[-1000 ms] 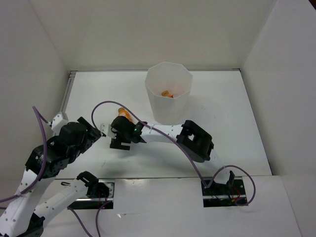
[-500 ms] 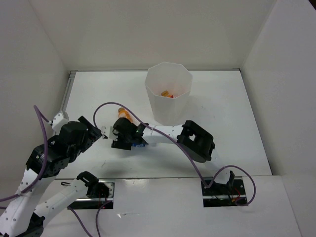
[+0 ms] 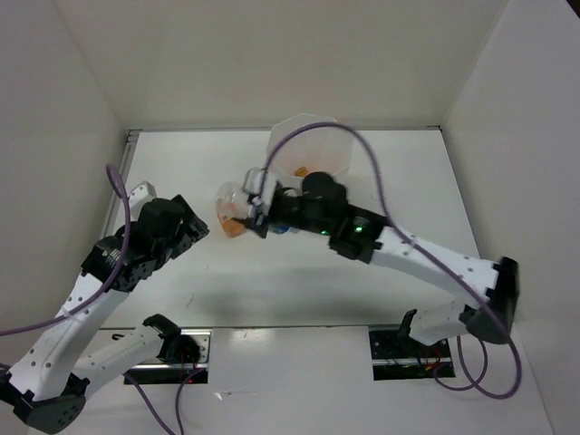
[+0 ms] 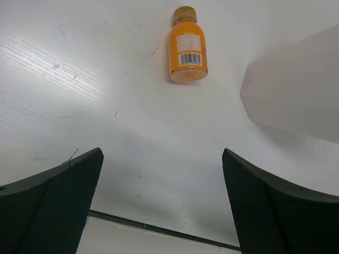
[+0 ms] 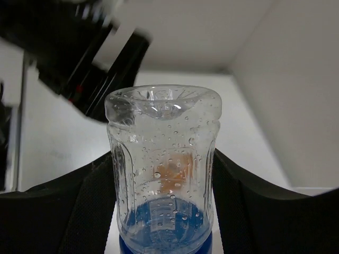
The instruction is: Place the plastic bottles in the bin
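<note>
My right gripper needs to move outward, to the right in the top view, over the bin's opening and release the clear bottle, because the bin lies outward of it.
My right gripper is shut on a clear plastic bottle with a blue label, held in the air left of the bin. In the right wrist view the bottle fills the gap between the fingers, base pointing toward the camera. A short orange bottle lies on the table just below it. The left wrist view shows the orange bottle lying cap away, with the bin to its right. My left gripper is open and empty, left of the orange bottle. Something orange-red lies inside the bin.
White walls enclose the table at the back and both sides. The right arm stretches across the table's middle toward the bin. A purple cable loops over the bin. The left arm shows dark in the right wrist view.
The right gripper closed on the blue-label bottle and lifted it off the table, the arm swinging up and toward the bin. The left arm moved forward toward the orange bottle.
</note>
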`<state>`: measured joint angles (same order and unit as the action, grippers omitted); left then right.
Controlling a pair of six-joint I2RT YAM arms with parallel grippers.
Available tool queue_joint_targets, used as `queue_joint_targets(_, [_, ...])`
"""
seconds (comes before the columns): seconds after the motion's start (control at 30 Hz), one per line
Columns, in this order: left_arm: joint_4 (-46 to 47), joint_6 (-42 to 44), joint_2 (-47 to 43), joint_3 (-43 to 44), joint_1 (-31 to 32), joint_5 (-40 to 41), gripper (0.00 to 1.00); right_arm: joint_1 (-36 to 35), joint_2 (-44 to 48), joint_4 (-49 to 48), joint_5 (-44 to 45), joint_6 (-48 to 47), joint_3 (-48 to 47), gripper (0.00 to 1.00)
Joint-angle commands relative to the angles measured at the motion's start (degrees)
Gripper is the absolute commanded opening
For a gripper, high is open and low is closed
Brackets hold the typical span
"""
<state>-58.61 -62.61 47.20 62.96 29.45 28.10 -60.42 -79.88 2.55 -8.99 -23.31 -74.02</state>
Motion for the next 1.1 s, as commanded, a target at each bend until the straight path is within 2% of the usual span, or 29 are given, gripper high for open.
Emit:
queue_joint_targets(0.0, [5.4, 2.5, 0.0, 1.1, -0.4, -0.1, 1.0, 5.0, 8.0, -9.7, -4.3, 1.5, -0.2, 0.48])
queue_joint_targets(0.17, [7.5, 3.5, 5.7, 2.2, -0.9, -0.7, 1.0, 12.6, 7.0, -13.3, 0.6, 1.6, -7.4, 0.46])
queue_joint_targets(0.3, [9.7, 4.6, 11.5, 4.6, -2.1, -1.3, 1.0, 22.7, 1.5, -19.4, -2.0, 10.3, -9.1, 0.5])
queue_joint_targets(0.43, [12.4, 5.9, 15.2, 5.7, -4.5, -1.8, 1.0, 27.4, -3.9, -21.7, -3.4, 17.0, -8.7, 0.5])
queue_joint_targets(0.5, [14.8, 7.7, 16.7, 6.3, -6.9, -3.6, 1.0, 28.6, -4.4, -24.8, -3.4, 17.9, -6.1, 0.57])
queue_joint_targets(0.57, [16.1, 9.2, 19.4, 6.9, -9.0, -5.0, 1.0, 29.4, -5.8, -25.9, -2.5, 20.1, -5.3, 0.57])
queue_joint_targets(0.63, [17.2, 9.7, 22.6, 7.6, -10.5, -6.4, 1.0, 30.1, -6.5, -25.3, -2.5, 21.4, -5.3, 0.63])
queue_joint_targets(0.67, [17.7, 9.7, 23.6, 8.2, -12.1, -7.2, 1.0, 30.7, -6.5, -25.3, -2.5, 22.2, -4.7, 0.72])
queue_joint_targets(0.7, [18.3, 10.4, 25.6, 8.2, -12.8, -8.1, 1.0, 30.7, -6.5, -25.3, -2.0, 22.2, -4.7, 0.87])
queue_joint_targets(0.73, [19.7, 10.4, 26.6, 8.2, -13.4, -9.7, 1.0, 30.7, -5.7, -25.3, -1.2, 22.8, -3.9, 0.92])
queue_joint_targets(0.8, [20.6, 11.0, 29.3, 8.8, -14.9, -10.4, 1.0, 30.7, -4.2, -24.8, 0.4, 22.8, -3.1, 1.0])
queue_joint_targets(0.93, [21.7, 12.2, 33.9, 10.6, -16.1, -11.2, 1.0, 31.2, 0.2, -19.4, 6.0, 22.8, -4.3, 1.0])
queue_joint_targets(0.97, [21.7, 12.2, 35.5, 10.6, -16.1, -11.7, 1.0, 32.5, 0.9, -17.6, 7.7, 25.7, -6.0, 1.0])
queue_joint_targets(1.03, [22.9, 12.8, 37.1, 11.2, -16.1, -12.4, 1.0, 34.0, 2.3, -7.5, 16.0, 31.2, -8.8, 1.0])
queue_joint_targets(1.07, [22.9, 12.8, 38.7, 11.2, -16.1, -13.1, 1.0, 36.0, 3.0, -3.6, 19.5, 37.9, -10.6, 1.0])
